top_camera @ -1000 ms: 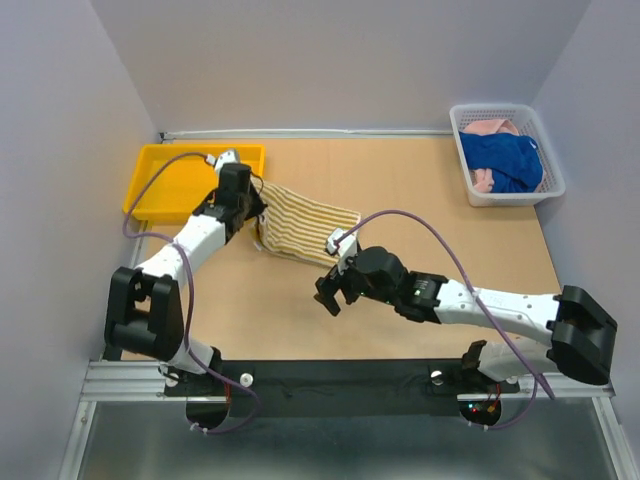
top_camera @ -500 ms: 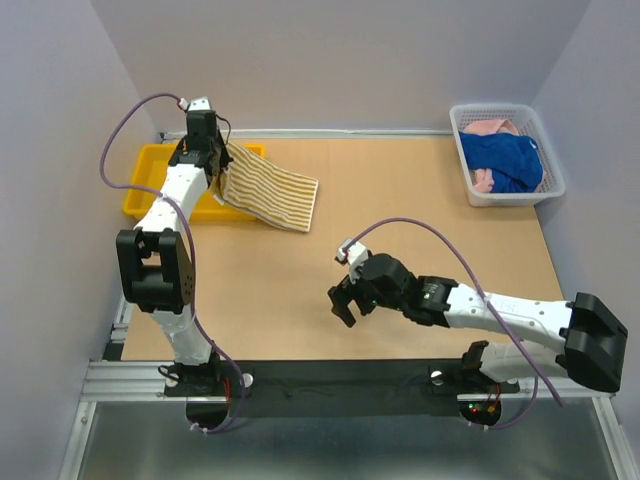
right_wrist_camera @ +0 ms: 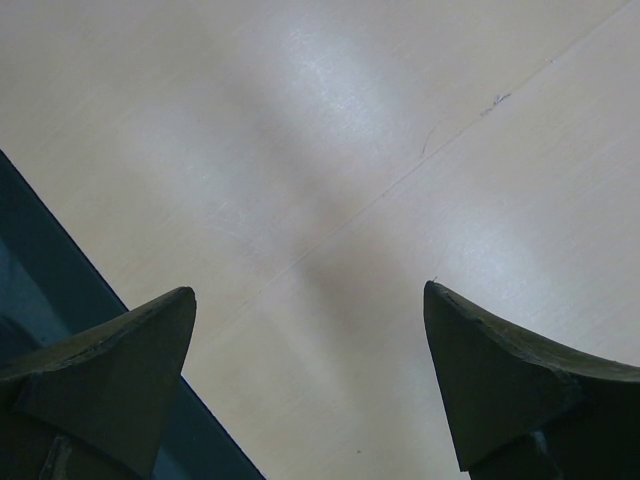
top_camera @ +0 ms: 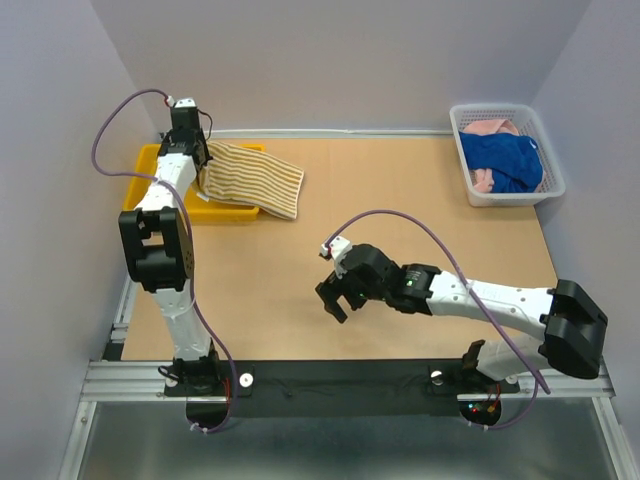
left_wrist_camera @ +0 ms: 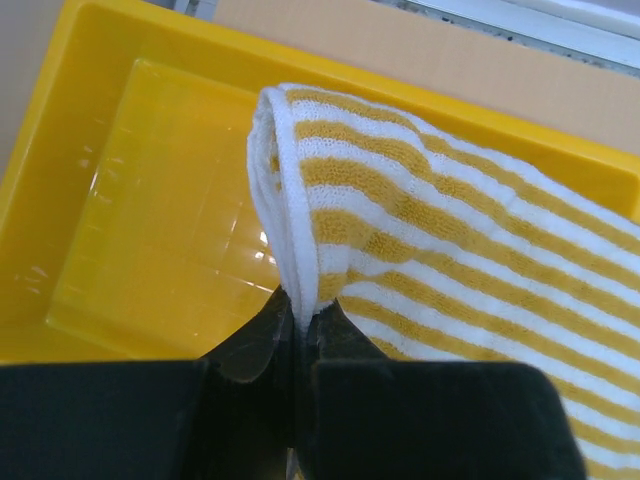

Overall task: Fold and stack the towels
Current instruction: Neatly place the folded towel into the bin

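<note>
The towel's other end lies past the tray's rim on the table, so my left gripper will next move over the tray's empty end (top_camera: 149, 174) (left_wrist_camera: 156, 212) toward the tray's side, then down.
The yellow-and-cream striped towel (top_camera: 255, 178) is folded and lies partly over the right end of the yellow tray (top_camera: 145, 190), its other end on the table. My left gripper (top_camera: 197, 165) is shut on the towel's folded white edge (left_wrist_camera: 285, 230), and its jaws pinch the cloth above the tray floor (left_wrist_camera: 140, 210). The royal blue towel (top_camera: 505, 160) and the pale pink towel (top_camera: 488, 127) lie bunched in the white basket (top_camera: 520, 195) at the back right. My right gripper (top_camera: 335, 297) hangs open over bare table (right_wrist_camera: 330, 150), nothing between its fingers (right_wrist_camera: 500, 370).
The table's dark front edge (right_wrist_camera: 40, 250) shows just left of the right gripper. Grey walls close in the left, back and right sides. The left arm's cable loops above the tray's back corner.
The left arm has swung back and left, carrying the striped towel from the table's middle-left onto the yellow tray. The right gripper shifted slightly and stayed open.
</note>
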Robot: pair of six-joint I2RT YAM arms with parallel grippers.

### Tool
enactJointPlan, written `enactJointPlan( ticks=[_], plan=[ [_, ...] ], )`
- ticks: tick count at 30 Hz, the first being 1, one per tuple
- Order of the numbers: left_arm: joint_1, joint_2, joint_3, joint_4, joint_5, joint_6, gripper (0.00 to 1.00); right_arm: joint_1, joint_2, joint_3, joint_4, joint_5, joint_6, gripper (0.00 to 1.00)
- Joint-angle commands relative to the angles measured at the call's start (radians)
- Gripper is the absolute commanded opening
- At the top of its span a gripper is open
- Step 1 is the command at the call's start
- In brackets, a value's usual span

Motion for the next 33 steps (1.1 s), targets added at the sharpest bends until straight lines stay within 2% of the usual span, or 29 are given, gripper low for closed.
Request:
enactJointPlan(
  ticks=[1, 15, 33],
  plan=[
    [0.016, 0.005, 0.073, 0.030, -0.102, 0.068, 0.00, -0.004, 0.020, 0.068, -0.046, -0.007, -0.020, 1.00],
    [0.039, 0.122, 0.180, 0.023, -0.300, 0.173, 0.00, -0.006, 0.115, 0.154, -0.109, 0.016, -0.061, 1.00],
    [0.062, 0.178, 0.182, 0.029, -0.367, 0.159, 0.00, -0.006, 0.161, 0.186, -0.138, 0.013, -0.076, 1.00]
  ],
)
